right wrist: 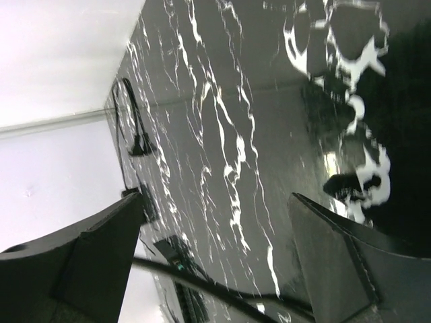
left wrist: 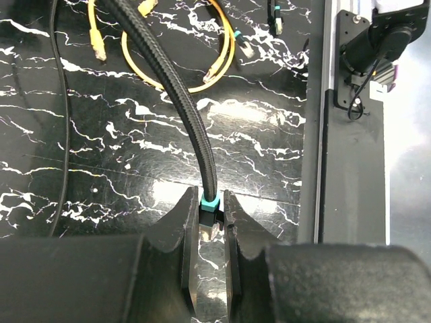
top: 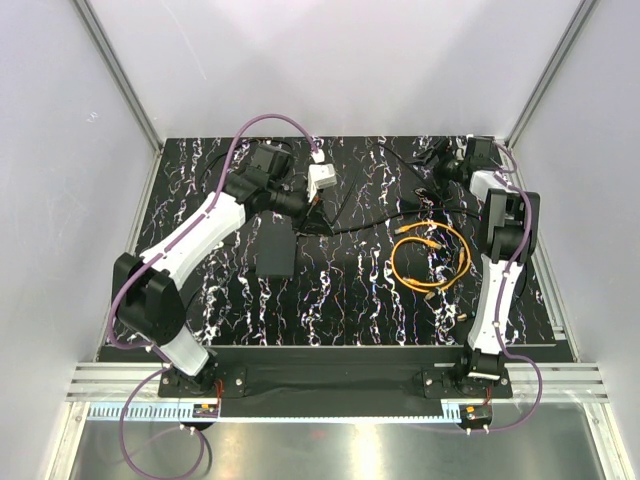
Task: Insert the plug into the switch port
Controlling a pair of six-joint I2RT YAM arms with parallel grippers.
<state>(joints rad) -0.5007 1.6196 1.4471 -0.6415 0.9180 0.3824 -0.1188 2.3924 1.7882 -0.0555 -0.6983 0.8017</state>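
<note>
The fingers of my right gripper point across the table, so it will turn them downward next. It will then go down onto the black cable beyond the orange coil.
The orange coiled cable (top: pixel 430 262) lies on the right half of the table, and its plug (top: pixel 430 292) rests loose on the surface. In the left wrist view the coil (left wrist: pixel 176 86) and a plug end (left wrist: pixel 215 69) lie far ahead of the fingers. The flat black switch box (top: pixel 275 248) sits left of centre; its port cannot be made out. My left gripper (left wrist: pixel 209 202) hangs just right of the box (top: pixel 316 216), shut on the teal-collared connector of a black braided cable (left wrist: pixel 192 114). My right gripper (right wrist: pixel 215 198) is open and holds nothing, at the back right corner (top: pixel 445 165).
The black braided cable (top: pixel 380 222) runs from the left gripper toward the back right. More thin black cables (top: pixel 425 195) lie tangled at the back right near the right gripper. A metal rail (left wrist: pixel 313 134) marks the table's right edge. White walls enclose the table.
</note>
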